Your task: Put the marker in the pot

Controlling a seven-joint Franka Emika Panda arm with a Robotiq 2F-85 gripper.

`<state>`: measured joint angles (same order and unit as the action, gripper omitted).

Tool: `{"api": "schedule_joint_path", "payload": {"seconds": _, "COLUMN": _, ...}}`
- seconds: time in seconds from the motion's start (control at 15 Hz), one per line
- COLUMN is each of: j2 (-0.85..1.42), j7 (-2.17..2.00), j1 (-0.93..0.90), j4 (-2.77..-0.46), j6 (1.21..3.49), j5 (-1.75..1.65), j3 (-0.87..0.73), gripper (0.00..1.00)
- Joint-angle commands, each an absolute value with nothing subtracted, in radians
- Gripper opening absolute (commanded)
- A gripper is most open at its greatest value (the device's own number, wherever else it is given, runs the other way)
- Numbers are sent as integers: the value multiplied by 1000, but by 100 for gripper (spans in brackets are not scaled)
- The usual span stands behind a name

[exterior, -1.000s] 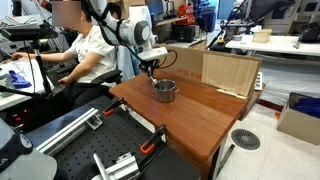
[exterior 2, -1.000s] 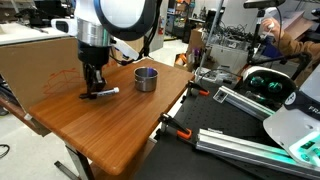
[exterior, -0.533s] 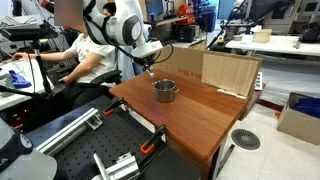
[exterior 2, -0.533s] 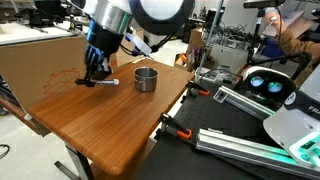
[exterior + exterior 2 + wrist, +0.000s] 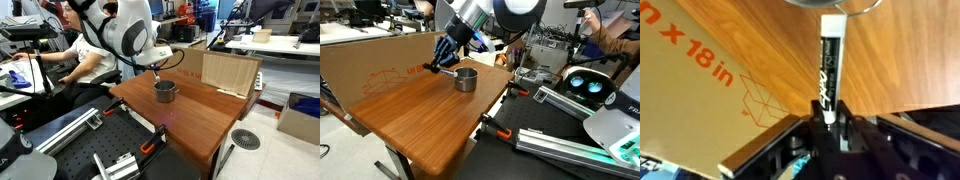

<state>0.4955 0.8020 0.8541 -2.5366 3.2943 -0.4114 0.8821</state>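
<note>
The white marker goes toward the pot next, over the pot's opening (image 5: 166, 86), then down and out of my gripper, since it still hangs beside the pot's rim.
My gripper (image 5: 828, 122) is shut on the marker (image 5: 829, 65), a white pen with black print that points away from the wrist camera. In an exterior view my gripper (image 5: 444, 62) holds the marker (image 5: 454, 69) in the air, just beside and above the near rim of the silver pot (image 5: 466, 79). In an exterior view the pot (image 5: 165, 91) stands on the wooden table, with my gripper (image 5: 157, 69) just above it. In the wrist view only a sliver of the pot's rim (image 5: 865, 6) shows at the top edge.
A large cardboard box (image 5: 370, 55) lies along the back of the wooden table (image 5: 420, 115); it also shows in an exterior view (image 5: 228, 72) and in the wrist view (image 5: 690, 90). A person (image 5: 88, 50) sits close behind the arm. Black metal frames stand by the table.
My gripper has lifted the marker higher and moved it closer to the pot. The pot has not moved.
</note>
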Motion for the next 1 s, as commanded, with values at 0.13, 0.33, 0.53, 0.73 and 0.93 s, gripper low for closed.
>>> {"api": "schedule_joint_path", "payload": {"seconds": 0.13, "j2": 565, "j7": 825, "j1": 1129, "j4": -2545, "j6": 3244, "j5": -512, "j3": 1103, "gripper": 5}}
{"api": "schedule_joint_path", "payload": {"seconds": 0.33, "j2": 611, "j7": 841, "j1": 1201, "j4": -2539, "j6": 3202, "j5": -530, "j3": 1154, "gripper": 5}}
{"api": "schedule_joint_path", "payload": {"seconds": 0.53, "j2": 634, "j7": 870, "j1": 1225, "j4": -2551, "j6": 3215, "j5": -541, "j3": 1135, "gripper": 5}}
{"api": "schedule_joint_path", "payload": {"seconds": 0.73, "j2": 672, "j7": 918, "j1": 1234, "j4": -2553, "j6": 3187, "j5": -543, "j3": 1113, "gripper": 5}}
{"api": "schedule_joint_path", "payload": {"seconds": 0.93, "j2": 695, "j7": 928, "j1": 1212, "j4": -2545, "j6": 3180, "j5": -572, "j3": 1074, "gripper": 5}}
